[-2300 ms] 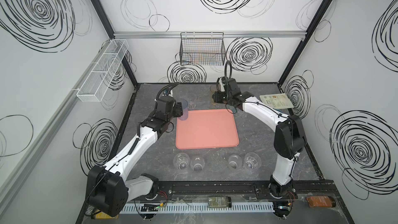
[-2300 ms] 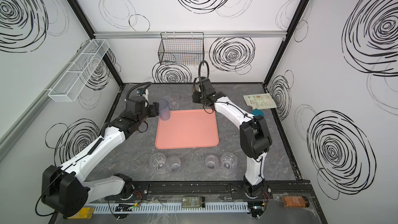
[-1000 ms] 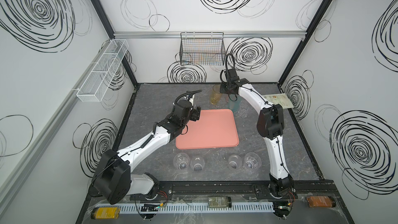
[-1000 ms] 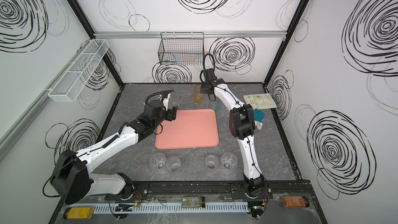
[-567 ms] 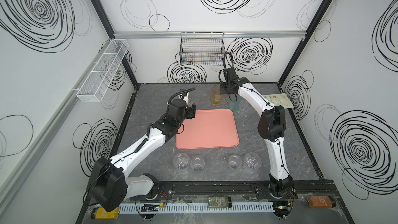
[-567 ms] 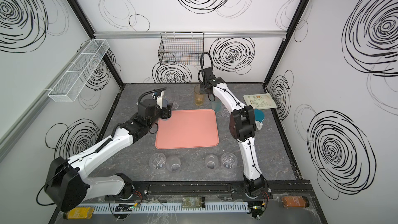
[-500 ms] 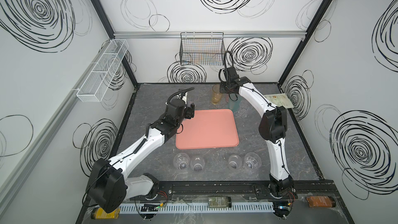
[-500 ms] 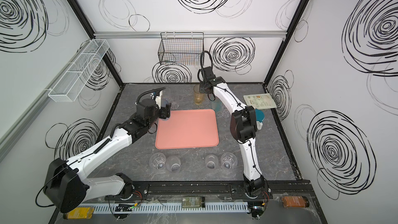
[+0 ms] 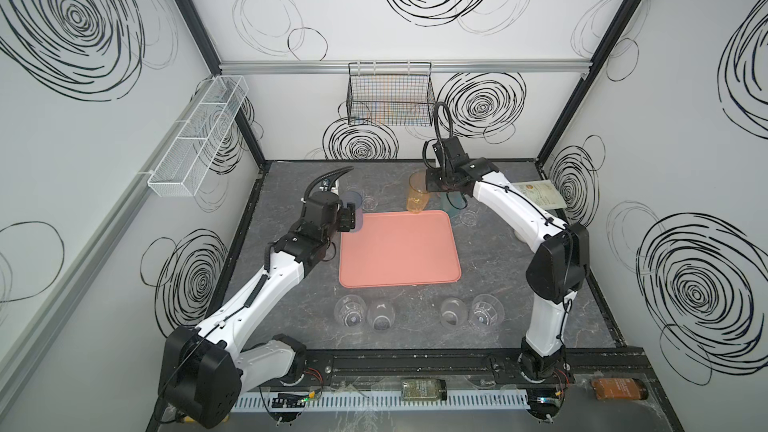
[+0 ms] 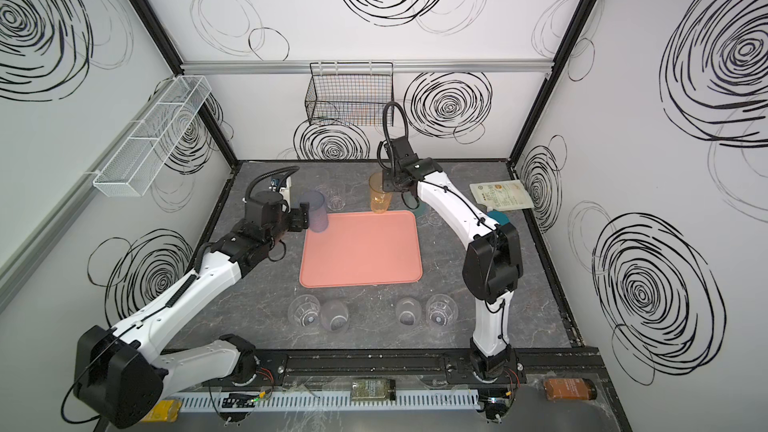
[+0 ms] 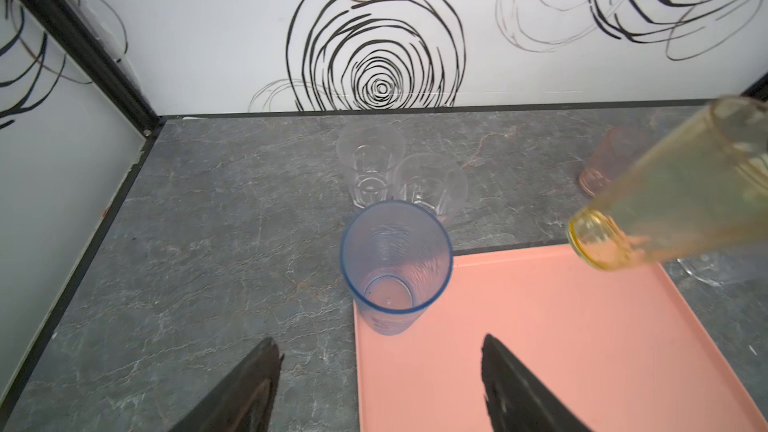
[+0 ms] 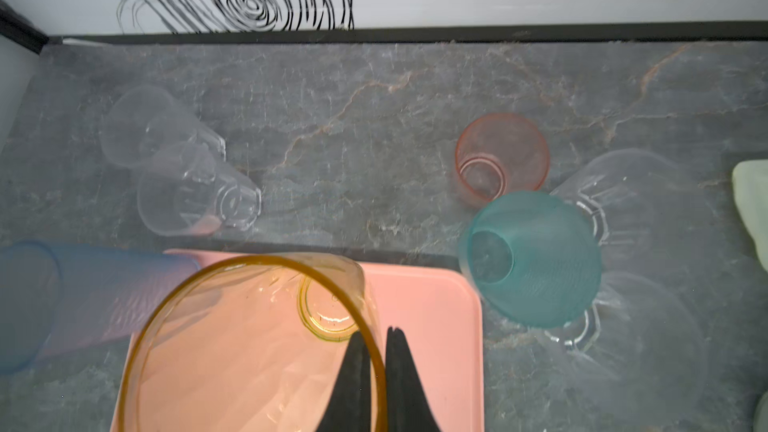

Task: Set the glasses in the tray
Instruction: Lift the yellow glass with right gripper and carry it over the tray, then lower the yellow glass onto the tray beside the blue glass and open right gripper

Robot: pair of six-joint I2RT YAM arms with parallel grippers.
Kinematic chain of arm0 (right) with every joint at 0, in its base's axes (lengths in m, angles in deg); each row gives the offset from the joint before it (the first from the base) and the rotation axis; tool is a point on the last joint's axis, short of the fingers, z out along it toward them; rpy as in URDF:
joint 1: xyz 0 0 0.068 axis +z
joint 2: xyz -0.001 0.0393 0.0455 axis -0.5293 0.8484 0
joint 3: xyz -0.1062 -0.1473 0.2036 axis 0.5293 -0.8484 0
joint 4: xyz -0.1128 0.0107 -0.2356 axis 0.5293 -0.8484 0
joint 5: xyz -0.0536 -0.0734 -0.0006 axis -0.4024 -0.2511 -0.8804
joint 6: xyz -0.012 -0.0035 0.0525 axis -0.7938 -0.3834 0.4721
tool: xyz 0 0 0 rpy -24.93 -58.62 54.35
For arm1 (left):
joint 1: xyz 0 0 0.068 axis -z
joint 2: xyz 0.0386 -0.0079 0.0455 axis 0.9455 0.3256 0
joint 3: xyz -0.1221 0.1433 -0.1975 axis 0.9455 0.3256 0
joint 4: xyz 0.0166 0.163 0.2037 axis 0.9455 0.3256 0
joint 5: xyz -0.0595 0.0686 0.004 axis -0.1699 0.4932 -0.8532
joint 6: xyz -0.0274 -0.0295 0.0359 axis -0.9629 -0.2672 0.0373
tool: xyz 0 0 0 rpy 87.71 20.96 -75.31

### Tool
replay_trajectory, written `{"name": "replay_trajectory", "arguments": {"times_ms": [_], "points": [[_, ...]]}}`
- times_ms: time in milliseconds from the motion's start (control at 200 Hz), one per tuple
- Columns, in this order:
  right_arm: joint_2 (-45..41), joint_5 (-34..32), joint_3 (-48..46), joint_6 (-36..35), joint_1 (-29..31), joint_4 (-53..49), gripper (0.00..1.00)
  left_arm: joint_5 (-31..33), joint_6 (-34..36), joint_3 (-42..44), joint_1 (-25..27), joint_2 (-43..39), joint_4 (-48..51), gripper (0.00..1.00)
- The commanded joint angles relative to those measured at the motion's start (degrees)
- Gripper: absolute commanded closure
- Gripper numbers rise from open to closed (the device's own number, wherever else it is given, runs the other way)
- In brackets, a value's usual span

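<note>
The spot beside the blue glass is empty, so the amber glass [image 9: 417, 197] should go there next. My right gripper needs to move it back and across, then down to the bottom of the tray, and release it.
The salmon-pink tray [image 9: 399, 251] [image 10: 361, 251] lies mid-table. A tall blue glass [image 9: 352, 209] [image 11: 397, 268] stands upright in its far-left corner. My left gripper [image 9: 348, 221] [image 11: 380, 340] is open just in front of that glass, not touching it. My right gripper [image 9: 434, 185] [image 12: 374, 332] is shut on the rim of a tall amber glass [image 9: 417, 197] [image 12: 249, 347], with one finger inside and one outside. The amber glass tilts with its base over the tray's far edge. Whether it touches the tray I cannot tell.
A teal glass [image 12: 536, 259], a pink glass [image 12: 503, 155] and clear glasses [image 12: 195, 189] stand behind the tray. Several clear glasses [image 9: 382, 315] line the front. A black wire basket [image 9: 388, 97] and a white mesh basket [image 9: 195, 139] hang on the walls. A pouch [image 9: 540, 195] lies far right.
My left gripper has drawn back to the left from the blue glass, which stays in the tray's corner. The right gripper has brought the amber glass slightly nearer the tray.
</note>
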Motion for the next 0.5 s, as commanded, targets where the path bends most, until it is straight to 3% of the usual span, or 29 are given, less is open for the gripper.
{"name": "replay_trajectory", "arguments": {"times_ms": [0,255,495], "points": [[-4.6,0.0,-4.4,1.2,3.0,2.0,1.0,-0.4,-1.9,-0.6,-1.8,-2.2,2.2,0.2],[-6.8,-1.9,-10.6,4.3,10.8,1.8,1.0,-1.6,-7.4,2.2,-4.5,-5.1,4.3,0.21],[-3.3,-3.5,-8.1,6.6,18.0,2.9,1.0,-0.8,-9.5,4.0,-5.7,-8.2,6.0,0.21]]}}
